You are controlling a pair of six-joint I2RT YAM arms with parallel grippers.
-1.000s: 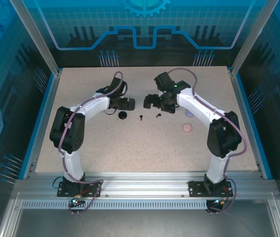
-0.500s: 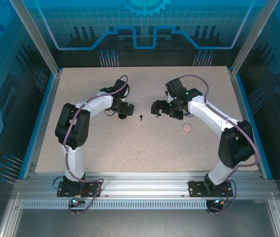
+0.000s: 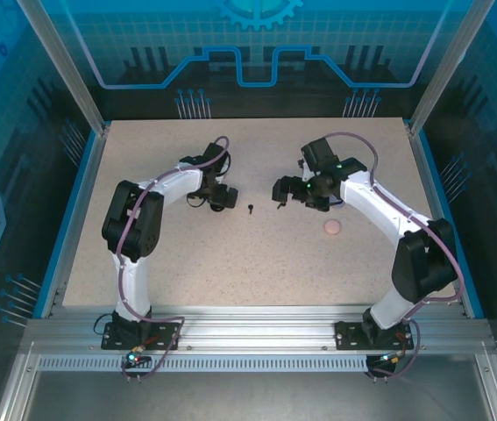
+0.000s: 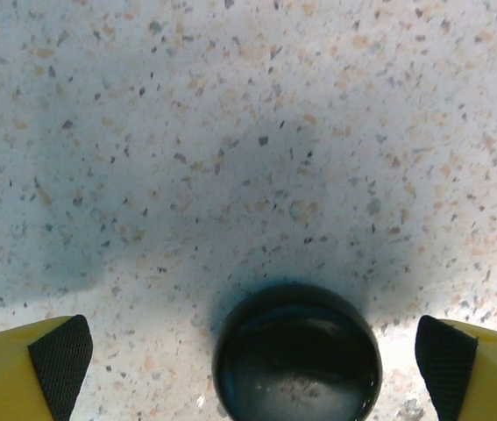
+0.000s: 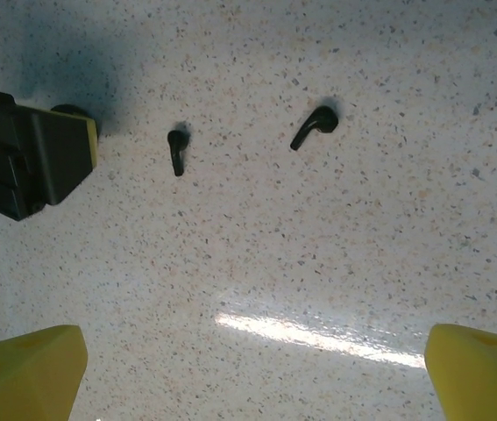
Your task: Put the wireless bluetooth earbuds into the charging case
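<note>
The left gripper lowers over the round black charging case (image 3: 217, 209) (image 4: 297, 351) next and closes on its sides. The case rests just below the gripper, between the wide-apart fingers.
Two black earbuds (image 5: 176, 151) (image 5: 314, 127) lie apart on the speckled table, and one of them (image 3: 252, 209) sits between the two grippers. A round black charging case (image 4: 297, 351), lid shut, rests on the table between the wide-apart pads (image 4: 60, 355) of my left gripper (image 4: 252, 368), untouched. From above, the left gripper (image 3: 222, 198) is low over that case. My right gripper (image 5: 252, 386) is open and empty above bare table, its yellow fingers (image 5: 24, 373) at the frame corners, with both earbuds ahead of it. The pink and lilac earbuds are out of view.
A round pale pink case (image 3: 331, 228) lies on the table near the right arm's forearm. The left gripper's body (image 5: 38, 162) stands just left of the earbuds in the right wrist view. Blue rails and panels edge the table.
The left gripper has come down over the black case, which now sits between its fingers. The right gripper has drawn back to the right, away from the earbuds.
</note>
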